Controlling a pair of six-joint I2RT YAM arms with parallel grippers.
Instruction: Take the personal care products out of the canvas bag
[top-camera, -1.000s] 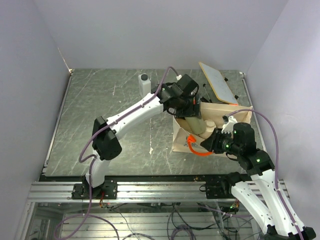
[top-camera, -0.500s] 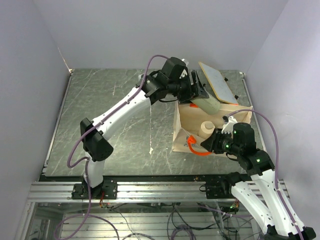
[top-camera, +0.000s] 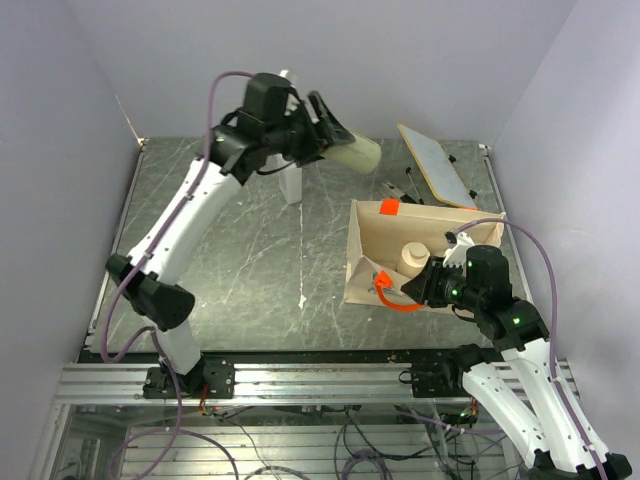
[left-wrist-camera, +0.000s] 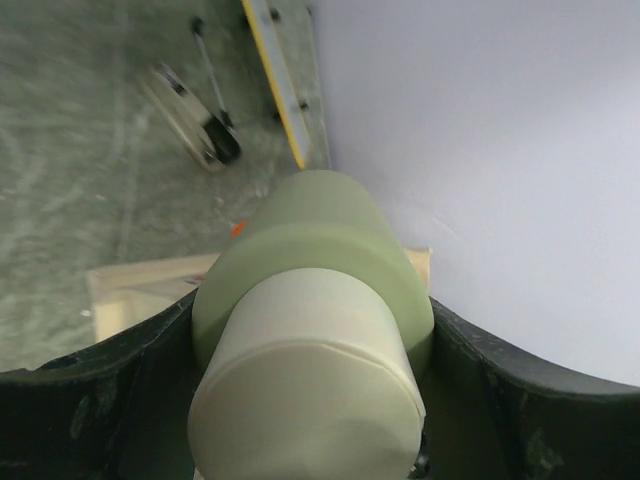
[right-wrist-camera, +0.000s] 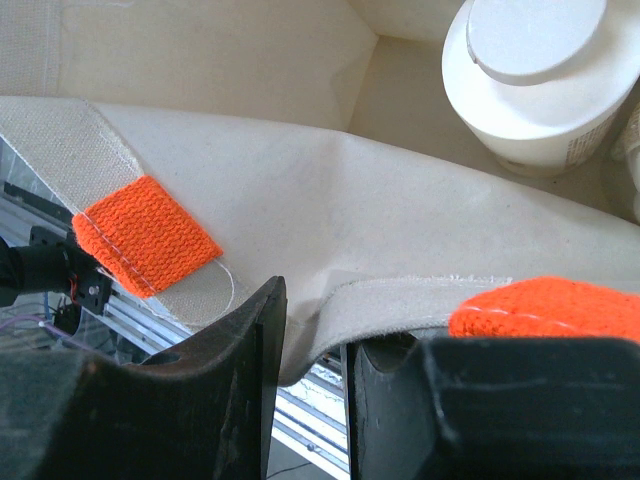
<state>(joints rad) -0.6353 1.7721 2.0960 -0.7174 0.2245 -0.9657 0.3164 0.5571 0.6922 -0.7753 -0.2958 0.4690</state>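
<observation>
The bare tabletop beside the white bottle (top-camera: 291, 185) leaves room to release the cylinder. I will lower my left gripper there next, turning it to the left in the top view.
My left gripper (top-camera: 335, 138) is shut on the olive-green cylinder with a beige cap (top-camera: 355, 152) and holds it high above the back of the table, left of the canvas bag (top-camera: 372, 240). In the left wrist view the cylinder (left-wrist-camera: 320, 270) fills the space between both black fingers (left-wrist-camera: 90, 400). A cream round bottle (top-camera: 412, 257) stands inside the bag and also shows in the right wrist view (right-wrist-camera: 535, 80). My right gripper (top-camera: 425, 285) is shut on the bag's near rim (right-wrist-camera: 400, 300) beside the orange handle (top-camera: 395, 300). A white rectangular bottle (top-camera: 291, 185) stands on the table.
The flat grey board (top-camera: 435, 165) leans at the back right, behind the bag. A small pale object with a black end (left-wrist-camera: 190, 115) lies on the table by the board. Walls close in the table on the left, back and right.
My left arm has lifted the green cylinder out of the bag and swung it up and to the left, toward the back. The right gripper and the bag have stayed put.
</observation>
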